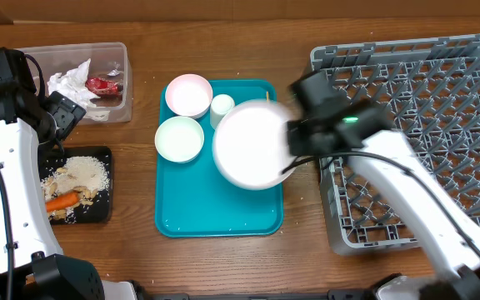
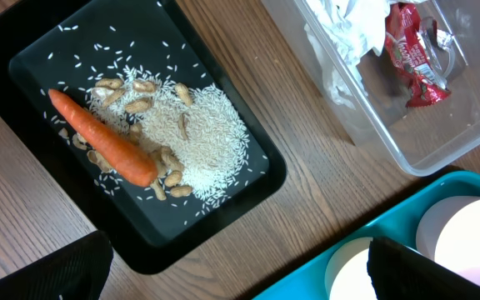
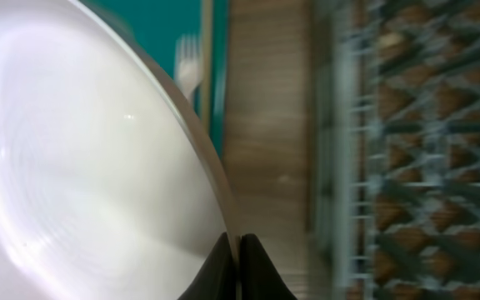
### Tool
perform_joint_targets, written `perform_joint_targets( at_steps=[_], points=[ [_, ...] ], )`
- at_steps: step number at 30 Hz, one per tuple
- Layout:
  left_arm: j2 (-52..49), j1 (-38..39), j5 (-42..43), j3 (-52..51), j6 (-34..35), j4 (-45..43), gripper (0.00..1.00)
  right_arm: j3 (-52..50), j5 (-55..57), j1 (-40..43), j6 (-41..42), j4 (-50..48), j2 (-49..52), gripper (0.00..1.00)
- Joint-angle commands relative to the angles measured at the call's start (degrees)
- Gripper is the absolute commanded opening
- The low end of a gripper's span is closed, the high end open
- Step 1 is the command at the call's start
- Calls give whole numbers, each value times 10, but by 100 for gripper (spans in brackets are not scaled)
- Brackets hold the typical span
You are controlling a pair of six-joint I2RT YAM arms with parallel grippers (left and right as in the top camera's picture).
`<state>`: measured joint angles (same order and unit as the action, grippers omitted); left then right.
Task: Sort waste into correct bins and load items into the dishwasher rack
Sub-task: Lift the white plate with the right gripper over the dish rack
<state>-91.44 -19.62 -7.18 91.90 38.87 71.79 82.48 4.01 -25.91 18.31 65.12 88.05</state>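
Note:
My right gripper is holding the plate (image 1: 252,143) and will next carry it outward onto the rack's empty far wires and release it. These wires are to the gripper's right in the overhead view.
My right gripper (image 1: 292,143) is shut on the rim of the white round plate (image 1: 252,143) and holds it tilted above the right side of the teal tray; the pinched rim shows in the right wrist view (image 3: 238,250). The grey dishwasher rack (image 1: 440,67) lies to its right. A small white bowl, a small pale pink bowl (image 1: 189,94) (image 1: 179,138) and a pale cup (image 1: 222,105) stand on the teal tray. A white fork (image 3: 188,67) lies beyond the plate. The carrot (image 2: 107,140), nuts and rice (image 2: 211,137) lie in the black tray (image 2: 248,196). My left gripper (image 2: 240,275) is open above the table beside that tray.
The clear tub (image 1: 119,52) at the back left holds crumpled white paper (image 1: 69,82) and a red wrapper (image 1: 104,84). The teal tray (image 1: 215,204) lies between the black tray and the rack. The left arm (image 1: 7,167) stands along the left edge.

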Motion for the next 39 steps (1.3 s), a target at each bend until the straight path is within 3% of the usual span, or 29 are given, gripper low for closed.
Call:
perform_joint_targets(
  at_steps=[1,5,16,25,31,35,39],
  points=[
    [-1,-2,-13,12,-3,1,100,17,84,77,-69,-23,-47,4],
    [-1,-2,-13,12,-3,1,100,16,107,127,-161,-72,-54,4],
    [-1,-2,-13,12,-3,1,100,11,270,157,-266,-188,-17,4],
    [-1,-2,-13,12,-3,1,100,11,432,176,-276,-288,25,4],
    [-1,-2,-13,12,-3,1,100,11,430,233,-276,-308,33,4],
    [-1,-2,-13,12,-3,1,100,11,336,284,-276,-309,46,5],
    [-1,-2,-13,12,-3,1,100,11,324,311,-276,-317,72,5]
  ],
)
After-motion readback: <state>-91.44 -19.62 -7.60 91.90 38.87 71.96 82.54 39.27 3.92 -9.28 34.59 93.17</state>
